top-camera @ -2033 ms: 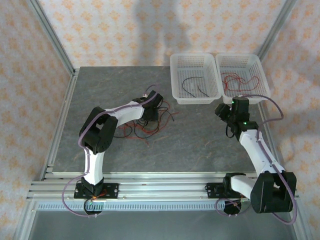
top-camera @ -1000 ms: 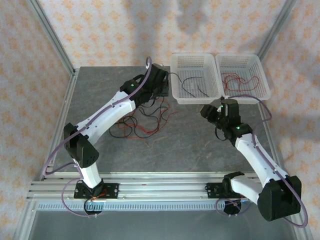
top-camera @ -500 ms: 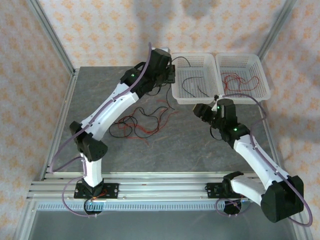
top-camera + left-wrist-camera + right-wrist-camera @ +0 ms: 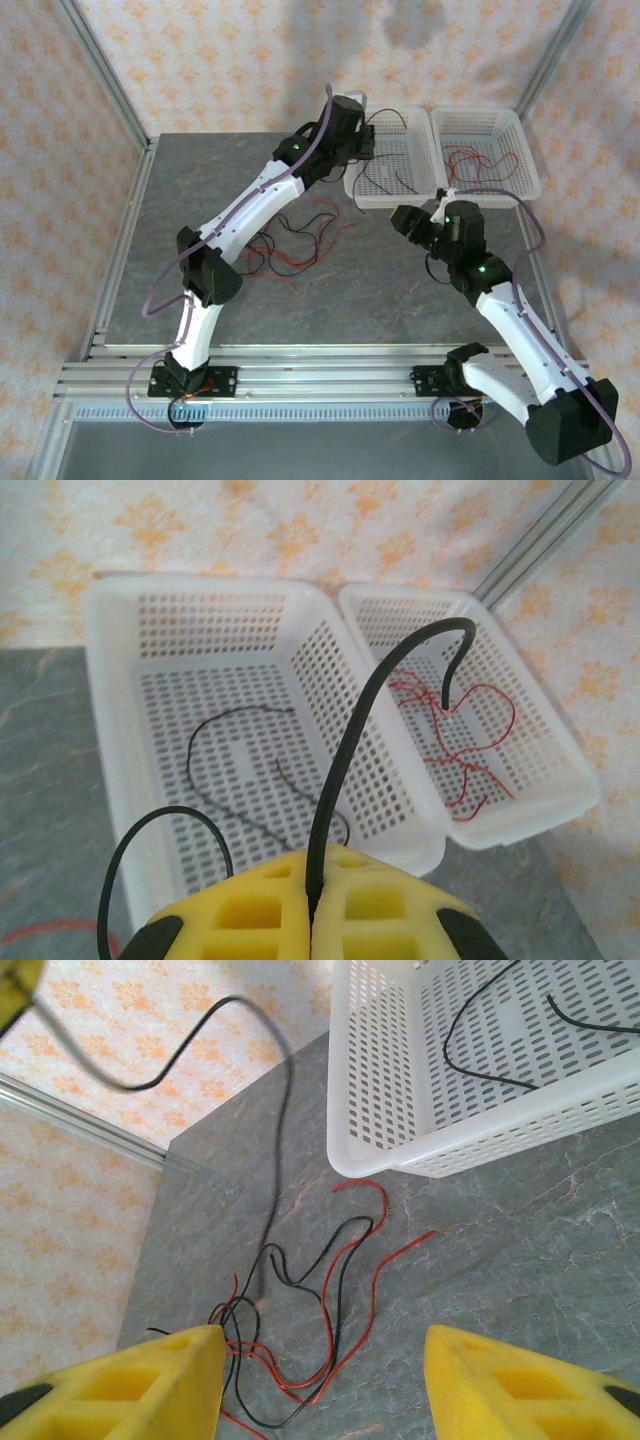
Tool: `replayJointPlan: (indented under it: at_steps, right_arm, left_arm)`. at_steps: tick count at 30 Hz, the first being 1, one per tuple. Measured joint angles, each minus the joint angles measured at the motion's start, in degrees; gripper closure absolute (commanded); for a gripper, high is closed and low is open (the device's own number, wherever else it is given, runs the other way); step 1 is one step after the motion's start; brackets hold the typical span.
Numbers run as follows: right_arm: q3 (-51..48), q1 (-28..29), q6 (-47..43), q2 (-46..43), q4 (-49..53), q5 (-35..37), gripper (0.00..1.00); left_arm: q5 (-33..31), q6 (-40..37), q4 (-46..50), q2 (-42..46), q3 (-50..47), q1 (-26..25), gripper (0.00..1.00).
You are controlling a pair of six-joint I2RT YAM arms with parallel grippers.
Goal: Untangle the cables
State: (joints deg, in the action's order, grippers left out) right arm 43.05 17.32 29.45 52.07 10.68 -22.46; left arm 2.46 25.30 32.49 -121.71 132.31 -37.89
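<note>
My left gripper should next move over the mesh bottom of the white basket beside it and go down inside to let go of the black wire, because the basket already holds black wires.
The cables lie as a loose clump of red and black wires (image 4: 290,245) on the grey table, left of centre; the right wrist view has the same clump (image 4: 300,1300) below my fingers. My left gripper (image 4: 360,135) is raised at the left rim of the left white basket (image 4: 395,201). It is shut on a black wire (image 4: 345,750) that arches up out of its yellow fingers (image 4: 250,910). That black wire (image 4: 280,1140) hangs down toward the clump. My right gripper (image 4: 405,220) hovers open just right of the clump, nothing between its fingers (image 4: 170,1380).
Two white mesh baskets stand side by side at the back right. The left basket (image 4: 200,585) holds black wires (image 4: 240,770). The right basket (image 4: 532,165) holds red wires (image 4: 460,740). Metal frame posts and patterned walls enclose the table.
My left arm has swung up and to the right, from over the clump to the left basket's rim, lifting a black wire with it. The right gripper has shifted left toward the clump.
</note>
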Motion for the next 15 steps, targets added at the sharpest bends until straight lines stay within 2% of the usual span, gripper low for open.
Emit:
replayJointPlan:
  at_steps: [9, 15]
  right_arm:
    - [-1.99, 0.0, 0.59, -6.64, 3.26, 1.46, 0.45]
    - [-3.61, 0.0, 0.81, -8.0, 5.29, 1.68, 0.45]
  left_arm:
    - [-1.29, -1.99, -18.71, -6.49, -3.91, 0.0, 0.94]
    - [-1.88, -3.13, -28.52, -10.34, -6.08, 0.0, 0.94]
